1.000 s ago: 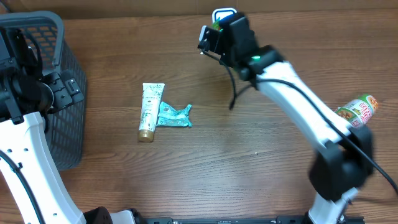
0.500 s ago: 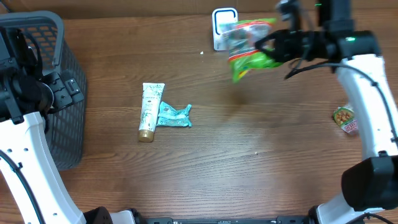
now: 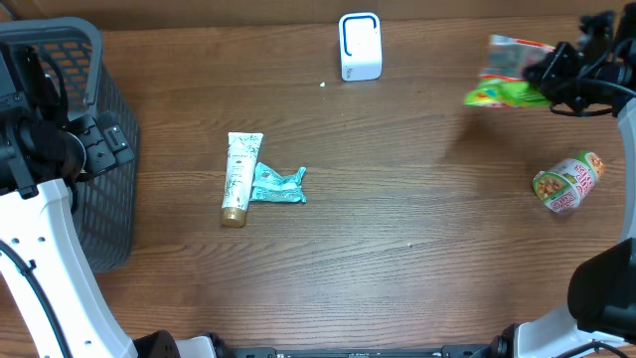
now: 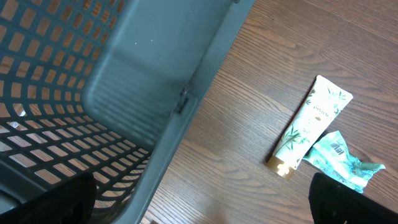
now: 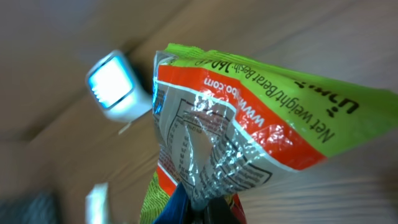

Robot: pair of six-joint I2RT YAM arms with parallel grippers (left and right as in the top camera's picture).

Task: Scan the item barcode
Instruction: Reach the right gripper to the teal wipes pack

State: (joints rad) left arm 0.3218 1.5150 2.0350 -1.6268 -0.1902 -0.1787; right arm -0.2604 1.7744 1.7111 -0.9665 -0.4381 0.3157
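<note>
My right gripper needs to go back down toward the printed cup next and release the end of the bag, because bare tabletop (image 3: 543, 149) beside the cup is below and back from the gripper.
The item, a green and orange snack bag (image 3: 505, 84), hangs in the air at the back right, to the right of the white barcode scanner (image 3: 360, 45). My right gripper (image 3: 558, 72) is shut on the bag's silver back. In the right wrist view the bag (image 5: 249, 118) fills the frame above my right gripper (image 5: 202, 210), its printed silver back faces the camera, and the scanner (image 5: 115, 87) shows blurred behind it. My left gripper (image 4: 202, 211) stands open and holds nothing beside the basket rim (image 4: 186, 99).
A dark mesh basket (image 3: 60, 60) stands at the left edge. A white and green tube (image 3: 240, 177) and a teal packet (image 3: 278, 185) lie left of centre. A printed cup (image 3: 568, 181) lies on its side at the right.
The right arm has swung from the scanner to the right edge of the table, carrying the snack bag with it. The left arm has not moved.
</note>
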